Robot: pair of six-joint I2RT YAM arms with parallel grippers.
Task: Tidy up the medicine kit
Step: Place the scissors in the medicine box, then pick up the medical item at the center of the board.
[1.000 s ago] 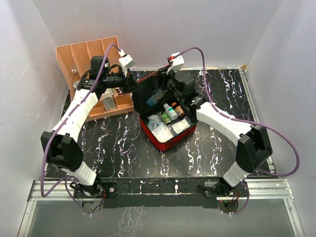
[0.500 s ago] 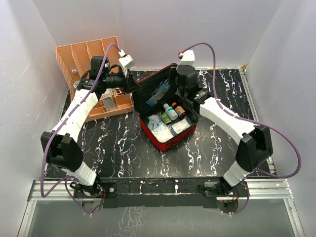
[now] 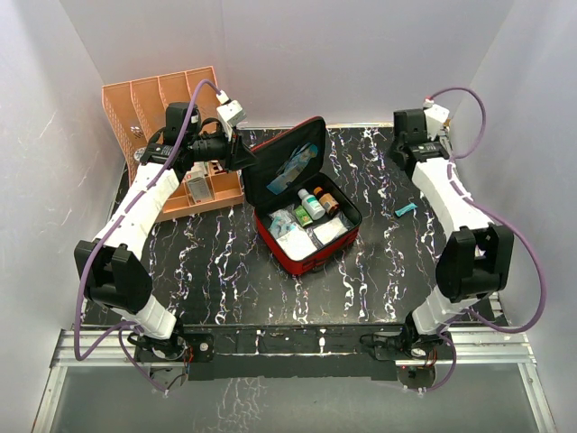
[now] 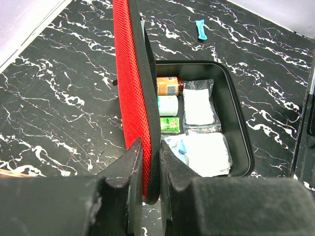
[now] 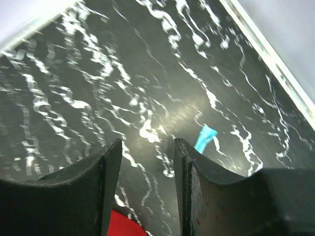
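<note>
Next, my right gripper moves back toward my base and down onto the teal sachet (image 5: 204, 137) outside the kit (image 3: 306, 236).
The medicine kit (image 3: 306, 236), a red zip case with black lining, lies open mid-table. Its lid (image 3: 287, 162) stands upright. My left gripper (image 3: 240, 155) is shut on the lid's near edge; in the left wrist view the red and black rim (image 4: 147, 98) sits pinched between the fingers (image 4: 150, 143). Small bottles (image 4: 168, 86) and white packets (image 4: 199, 105) fill the tray. My right gripper (image 3: 402, 153) hovers over the far right of the table, open and empty (image 5: 147, 142), with a teal sachet (image 5: 204, 137) on the table just past its right finger.
An orange slotted rack (image 3: 158, 104) with small boxes stands at the back left, behind my left arm. The teal sachet (image 3: 405, 210) lies right of the kit. White walls close in the table on three sides.
My right arm has swung away from the kit's lid to the far right corner of the table. The left gripper has kept its hold on the lid.
</note>
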